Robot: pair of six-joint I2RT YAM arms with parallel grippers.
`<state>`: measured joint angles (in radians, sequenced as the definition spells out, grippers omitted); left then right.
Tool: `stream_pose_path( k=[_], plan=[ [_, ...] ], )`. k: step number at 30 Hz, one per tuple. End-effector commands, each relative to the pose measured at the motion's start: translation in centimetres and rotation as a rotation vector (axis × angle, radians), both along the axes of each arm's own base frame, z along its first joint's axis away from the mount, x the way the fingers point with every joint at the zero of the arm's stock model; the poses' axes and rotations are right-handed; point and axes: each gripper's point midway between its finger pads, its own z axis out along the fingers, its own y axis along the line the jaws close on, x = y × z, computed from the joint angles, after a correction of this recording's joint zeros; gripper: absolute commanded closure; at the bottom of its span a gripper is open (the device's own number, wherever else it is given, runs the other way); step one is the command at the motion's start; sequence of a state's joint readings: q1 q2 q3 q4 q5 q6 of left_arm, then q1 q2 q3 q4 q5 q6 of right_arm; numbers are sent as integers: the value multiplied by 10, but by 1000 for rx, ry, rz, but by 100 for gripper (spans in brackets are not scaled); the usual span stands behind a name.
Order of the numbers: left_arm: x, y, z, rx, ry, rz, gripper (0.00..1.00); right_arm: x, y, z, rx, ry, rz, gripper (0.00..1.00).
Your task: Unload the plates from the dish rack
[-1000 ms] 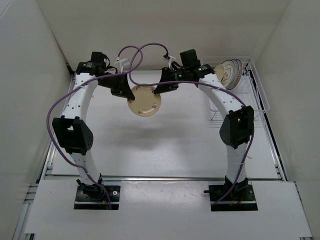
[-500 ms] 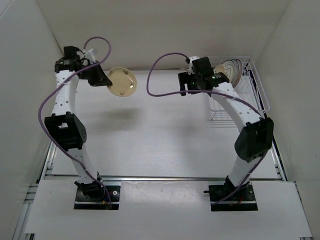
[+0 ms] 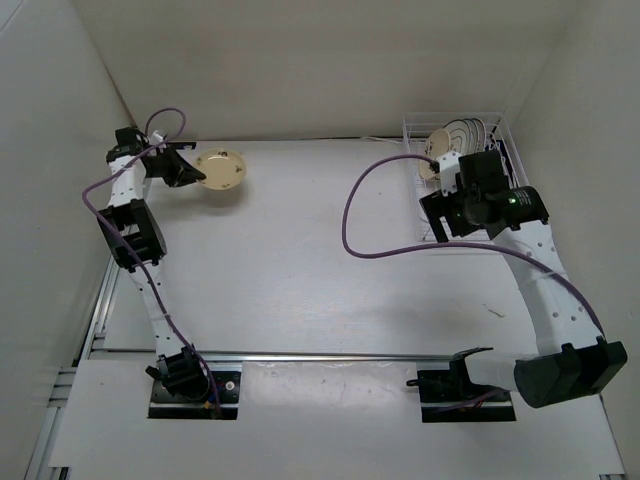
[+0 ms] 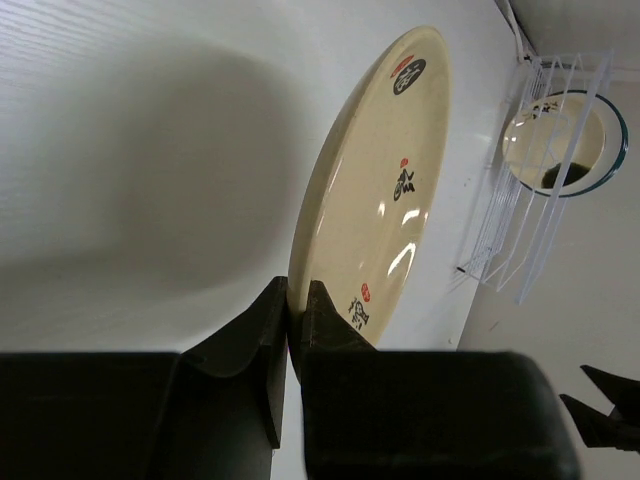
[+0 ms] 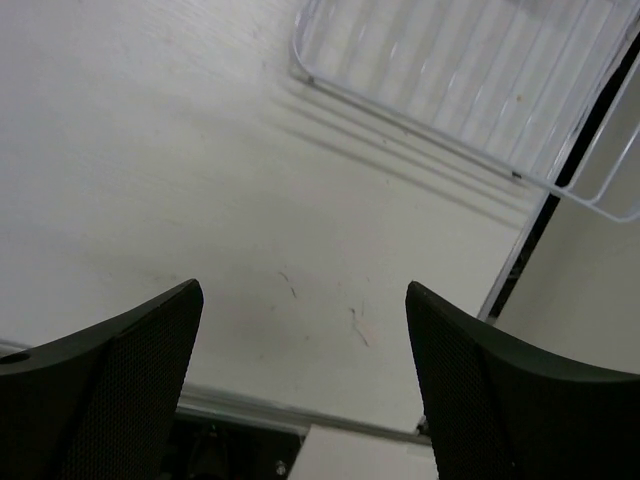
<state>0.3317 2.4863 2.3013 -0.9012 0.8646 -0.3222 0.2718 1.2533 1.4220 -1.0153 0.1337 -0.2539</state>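
Note:
The left gripper shifts toward the nearest side of the table next and lowers the tan plate (image 3: 221, 170) onto the empty table, since it still hangs above its shadow.
My left gripper (image 3: 190, 173) is shut on the rim of the small tan plate (image 3: 221, 170), which it holds at the far left of the table. In the left wrist view the tan plate (image 4: 375, 190) stands on edge, its rim pinched between my jaws (image 4: 295, 300). The white wire dish rack (image 3: 505, 140) sits at the far right. A ringed plate (image 3: 467, 132) and another plate (image 3: 437, 145) stand at its far end. My right gripper (image 3: 440, 213) hangs open and empty over the rack's near-left part. The right wrist view shows bare table between its fingers (image 5: 305, 310).
White walls close in the table on the left, the back and the right. A metal rail (image 3: 330, 356) runs along the near edge. The rack's bars (image 5: 470, 80) lie just beyond my right fingers. A purple cable (image 3: 375, 215) loops from the right wrist.
Both grippers met at the tan plate in the middle. The right one opened and swung back right to the rack. The left arm carried the plate to the far left.

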Motion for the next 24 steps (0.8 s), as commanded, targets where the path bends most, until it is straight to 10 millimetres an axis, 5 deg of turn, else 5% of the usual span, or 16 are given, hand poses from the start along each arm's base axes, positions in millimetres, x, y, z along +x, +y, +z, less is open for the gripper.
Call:
stream_pose_path(
  k=[1, 8, 13, 24],
  plan=[
    [15, 12, 29, -33, -107, 7, 90, -27, -25, -8, -59, 101, 14, 14],
    [17, 38, -20, -56, -26, 63, 90, -31, -44, -6, -91, 130, -18, 14],
    [13, 55, -36, -60, 6, 98, 90, -23, -42, -6, -85, 123, -26, 14],
    [3, 59, -76, 17, 114, 136, 64, 5, -35, -6, -65, 128, -23, 14]
  ],
)
